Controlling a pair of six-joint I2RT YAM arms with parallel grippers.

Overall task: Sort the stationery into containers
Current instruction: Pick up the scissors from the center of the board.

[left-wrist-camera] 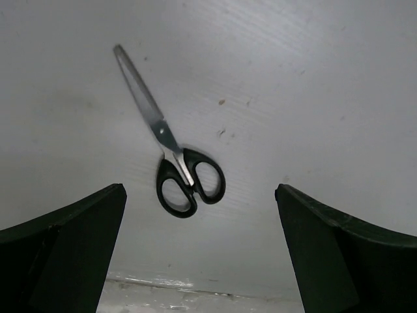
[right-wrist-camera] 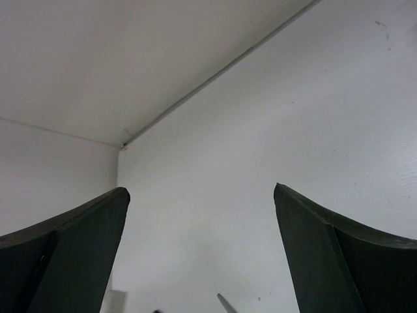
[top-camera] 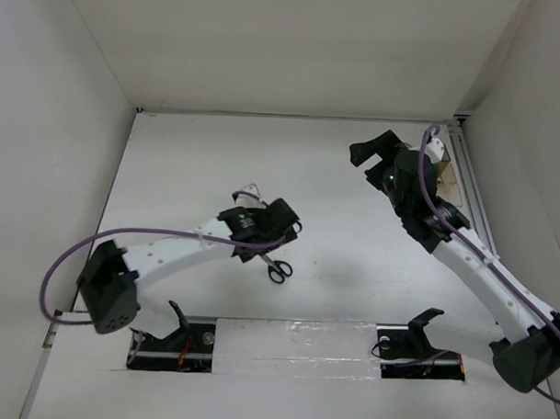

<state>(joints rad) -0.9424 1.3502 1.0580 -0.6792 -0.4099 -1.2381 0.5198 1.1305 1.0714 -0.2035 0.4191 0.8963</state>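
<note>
My left gripper is above the scissors and should move down and back, and turn onto the scissors' nearer handle loop (top-camera: 275,275) (left-wrist-camera: 165,203).
Black-handled silver scissors (top-camera: 276,268) lie flat on the white table, handles toward the near edge. In the left wrist view the scissors (left-wrist-camera: 171,151) lie closed below and between my fingers. My left gripper (top-camera: 265,229) hovers over the blades, open and empty, and shows wide open in its wrist view (left-wrist-camera: 199,190). My right gripper (top-camera: 370,164) is raised at the back right, open and empty (right-wrist-camera: 200,189), with only the scissors' tip (right-wrist-camera: 225,304) at its bottom edge. A brownish organiser (top-camera: 444,174) shows partly behind the right arm. The pens and the tape roll are out of view.
White walls close in the table on the left, back and right. A metal rail (top-camera: 471,193) runs along the right wall. Two black holders (top-camera: 179,320) (top-camera: 421,323) stand on the near edge strip by the arm bases.
</note>
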